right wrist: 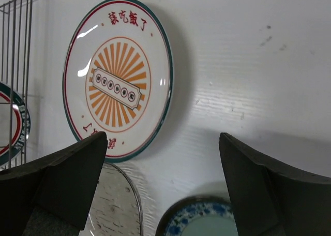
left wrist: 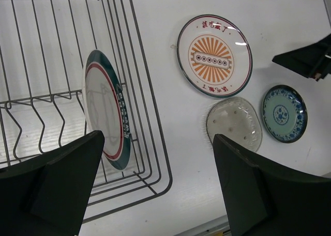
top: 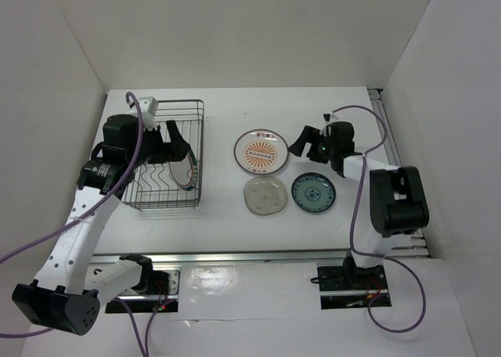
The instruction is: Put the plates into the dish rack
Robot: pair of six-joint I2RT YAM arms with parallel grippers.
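My right gripper lowers to the left in the top view next, around the sunburst plate's nearest rim (top: 286, 153), since the plate lies flat outside the dish rack (top: 160, 191).
The dark wire dish rack (top: 160, 191) sits at the left. The white plate with the dark and red rim (top: 188, 171) stands upright between its tines near the right side; it also shows in the left wrist view (left wrist: 101, 109). The sunburst plate (top: 261, 151), the translucent beige plate (top: 264, 195) and the teal-blue plate (top: 314, 192) lie flat on the table. My left gripper (top: 175, 140) is open and empty above the rack, over that upright plate. My right gripper (top: 300, 142) is open and empty, just right of the sunburst plate (right wrist: 118, 78).
White walls enclose the table at the back and on both sides. A metal rail (top: 258, 257) runs along the near edge. A purple cable (top: 139, 126) loops over the left arm. The rack's right wall (left wrist: 150, 117) stands between the upright plate and the flat plates.
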